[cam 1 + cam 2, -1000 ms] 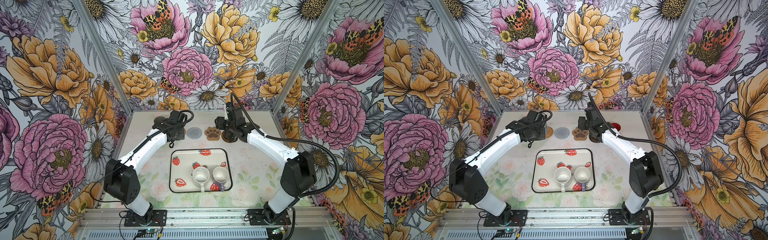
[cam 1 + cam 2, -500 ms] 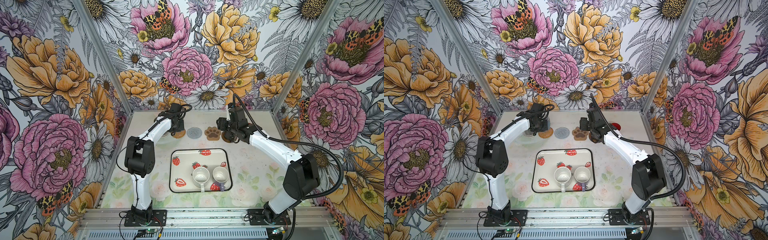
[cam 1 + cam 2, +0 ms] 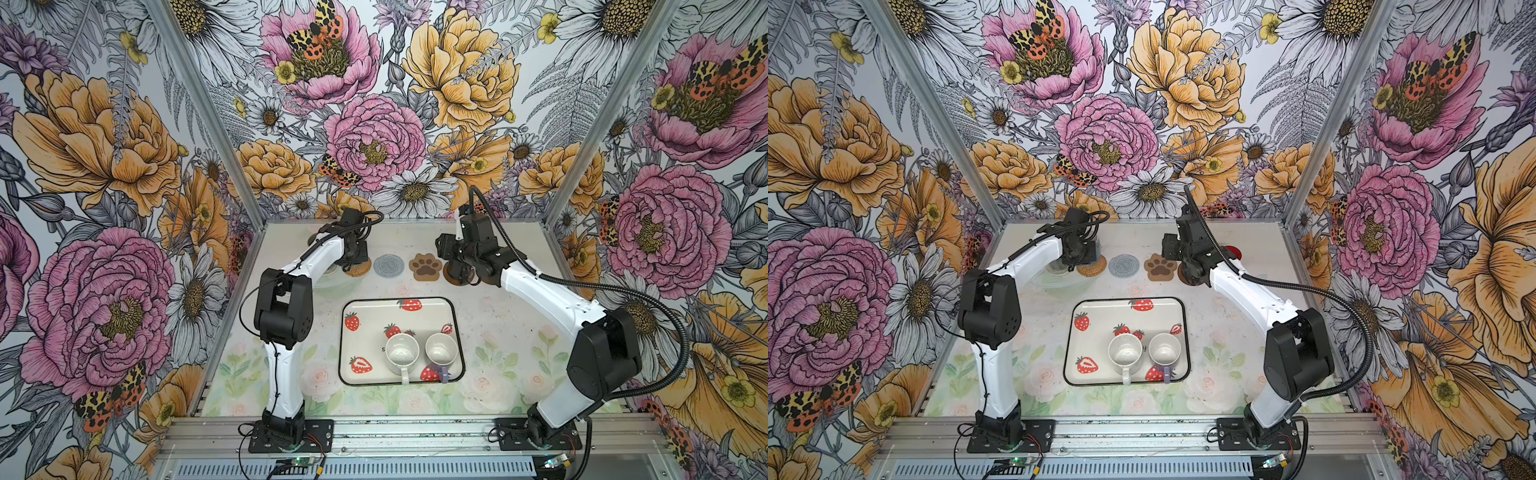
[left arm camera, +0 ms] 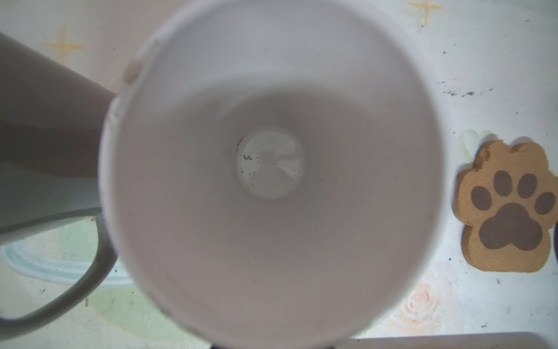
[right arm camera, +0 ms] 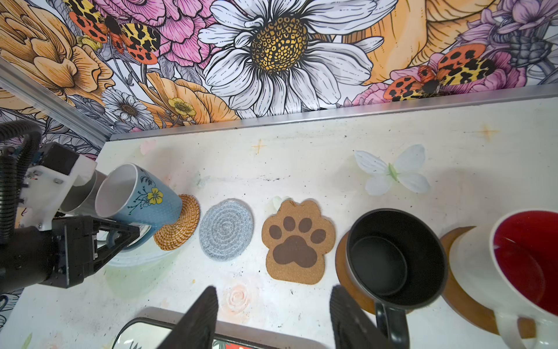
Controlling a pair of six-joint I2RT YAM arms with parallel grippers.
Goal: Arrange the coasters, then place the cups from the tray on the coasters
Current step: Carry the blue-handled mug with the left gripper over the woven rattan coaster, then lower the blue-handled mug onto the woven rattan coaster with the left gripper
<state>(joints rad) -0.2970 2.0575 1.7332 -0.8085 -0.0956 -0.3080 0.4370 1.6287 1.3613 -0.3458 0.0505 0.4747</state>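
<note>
The base of the light blue cup in my left gripper already hangs over the woven rattan coaster. I need to lower the cup onto that coaster next and release its handle.
My left gripper is shut on the light blue cup, which tilts with its base at the woven rattan coaster; in the left wrist view its white inside fills the frame. A grey cup stands just beyond it. The grey woven coaster and the paw coaster lie bare. A black cup and a red-lined white cup each sit on a brown disc. My right gripper hangs open and empty beside the black cup. A white cup and a lilac cup stand in the tray.
The coaster row runs along the back wall, close to it. The tray's far edge lies right under my right fingers. The left arm's elbow stands high at the table's left side.
The left arm's elbow has swung up and inward while its gripper stayed with the blue cup at the rattan coaster. The right arm has barely moved.
</note>
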